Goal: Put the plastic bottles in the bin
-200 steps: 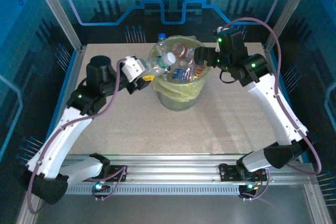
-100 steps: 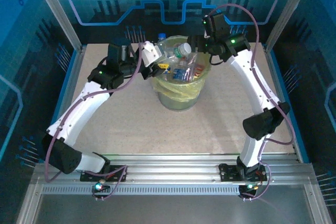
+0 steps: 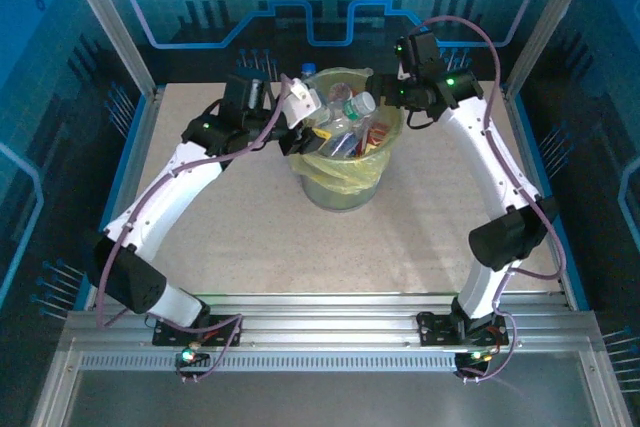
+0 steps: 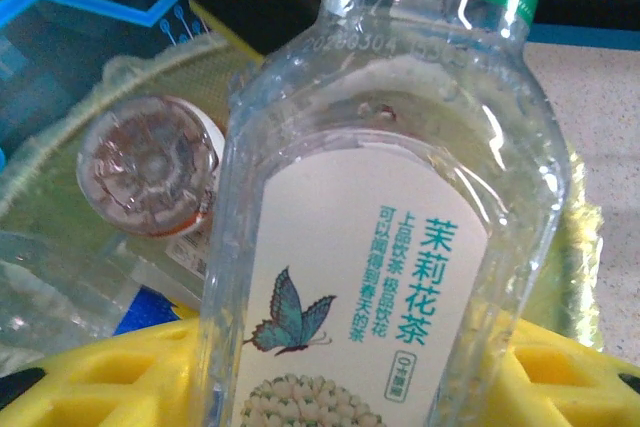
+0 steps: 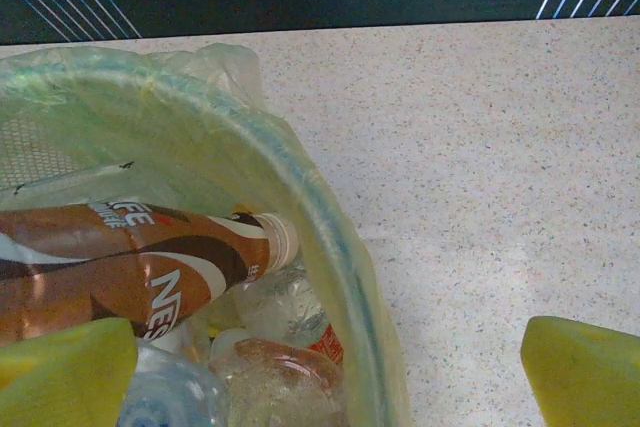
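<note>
My left gripper will next lower the clear bottle into the bin's lined opening below its fingers, then release it.
The bin [image 3: 340, 182] stands mid-table, lined with a yellow-green bag and holding several plastic bottles [image 3: 352, 139]. My left gripper [image 3: 316, 113] is over the bin's left rim, shut on a clear bottle [image 3: 347, 109] with a white cap. In the left wrist view this bottle [image 4: 380, 237] has a white butterfly label and green band. It sits between my yellow fingers [image 4: 95, 377], above the bin rim [image 4: 150, 72]. My right gripper [image 3: 384, 88] stands open at the bin's right rim. Its open jaws [image 5: 322, 372] straddle the rim [image 5: 335, 247], beside a brown coffee bottle [image 5: 120, 267].
A blue-capped bottle [image 3: 308, 70] shows inside the bin at its back-left rim. Blue panels and metal posts wall the table on three sides. Bare speckled tabletop [image 5: 480, 167] lies to the bin's right and in front [image 3: 330, 247].
My left arm swung back and right, carrying the bottle from the bin's left side to over its rim. My right gripper moved up and left to the bin's right rim.
</note>
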Controlling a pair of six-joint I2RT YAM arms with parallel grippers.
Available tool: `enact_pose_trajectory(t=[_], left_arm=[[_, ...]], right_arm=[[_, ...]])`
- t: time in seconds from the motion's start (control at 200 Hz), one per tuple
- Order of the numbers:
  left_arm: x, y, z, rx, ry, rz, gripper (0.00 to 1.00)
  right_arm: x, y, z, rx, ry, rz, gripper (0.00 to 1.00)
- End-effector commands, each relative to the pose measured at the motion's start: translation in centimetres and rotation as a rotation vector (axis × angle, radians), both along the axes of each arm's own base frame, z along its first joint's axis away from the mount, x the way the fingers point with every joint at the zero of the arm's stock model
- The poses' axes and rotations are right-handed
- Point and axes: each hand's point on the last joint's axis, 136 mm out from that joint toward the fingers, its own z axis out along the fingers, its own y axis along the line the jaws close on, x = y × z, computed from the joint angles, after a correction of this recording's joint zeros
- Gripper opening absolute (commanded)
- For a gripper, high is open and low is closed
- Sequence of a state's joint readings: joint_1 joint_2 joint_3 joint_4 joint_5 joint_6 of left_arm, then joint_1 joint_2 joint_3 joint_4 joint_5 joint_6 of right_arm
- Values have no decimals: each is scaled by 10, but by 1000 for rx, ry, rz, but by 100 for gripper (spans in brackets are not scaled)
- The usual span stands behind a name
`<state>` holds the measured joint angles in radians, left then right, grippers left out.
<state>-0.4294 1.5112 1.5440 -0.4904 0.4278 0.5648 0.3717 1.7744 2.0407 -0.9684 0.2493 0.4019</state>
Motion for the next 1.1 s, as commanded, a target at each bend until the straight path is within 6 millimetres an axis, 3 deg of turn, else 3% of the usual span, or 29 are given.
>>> enact_pose_trajectory(t=[0.0,0.225,0.43,0.635,0.886,1.091], left_arm=[[-3,-4,-6,5,55,-13,55],[8,-5,-15,6,95,31,56],[19,-1,-22,-8,154,125,57],[26,3,-17,-52,135,191,57],[28,6,-16,-74,139,230,57],[32,8,-26,-57,156,257,57]], right_arm=[[-10,-9,14,-4,-23,-3,100],[-19,-24,26,-26,-58,-45,100],[-23,-26,31,-18,-70,-44,100],[-13,-14,24,12,-57,-16,100],[2,16,17,50,-39,50,100],[8,18,1,8,4,27,100]])
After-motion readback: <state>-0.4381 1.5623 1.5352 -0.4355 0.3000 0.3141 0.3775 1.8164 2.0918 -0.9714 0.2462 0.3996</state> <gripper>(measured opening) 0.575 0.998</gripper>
